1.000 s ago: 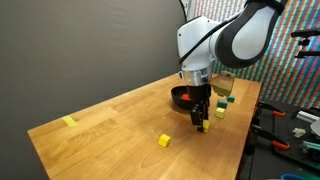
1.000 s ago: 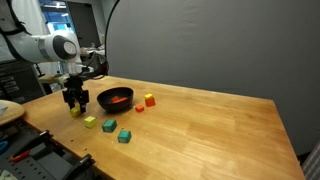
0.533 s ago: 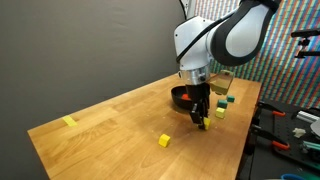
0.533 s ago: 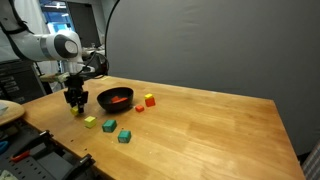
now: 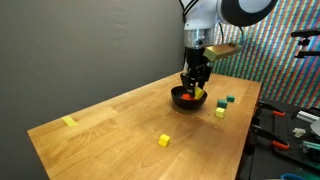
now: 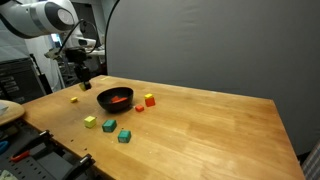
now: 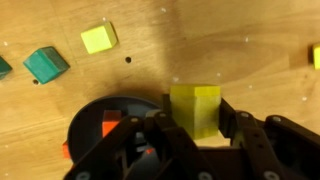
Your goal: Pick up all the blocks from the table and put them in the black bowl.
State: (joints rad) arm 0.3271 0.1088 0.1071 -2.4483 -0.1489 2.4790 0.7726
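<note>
I next need to move my gripper left in the wrist view, over the black bowl's inside, and release the yellow block that still hangs at its rim.
My gripper (image 5: 197,86) (image 6: 84,82) is shut on a yellow block (image 7: 194,100) and holds it in the air at the rim of the black bowl (image 5: 184,99) (image 6: 114,98). In the wrist view my jaws (image 7: 196,126) clamp the block's two sides, with the bowl (image 7: 90,120) just left of it and red blocks (image 7: 111,127) inside. On the table (image 5: 110,130), a yellow block (image 6: 89,121), a green one (image 6: 108,126) and a dark blue-green one (image 6: 124,136) lie near the edge. Red (image 6: 139,108) and orange-red (image 6: 150,99) blocks lie past the bowl. A lone yellow block (image 5: 163,141) lies mid-table.
A flat pale-yellow strip (image 5: 69,122) lies near the table's far corner. Tools and clutter (image 5: 285,125) sit on a bench beside the table edge. A dark backdrop (image 6: 200,45) stands behind the table. Another yellow block shows at the wrist view's right edge (image 7: 316,55).
My gripper has risen from the tabletop with the yellow block in it and moved over toward the black bowl. The loose blocks have not moved.
</note>
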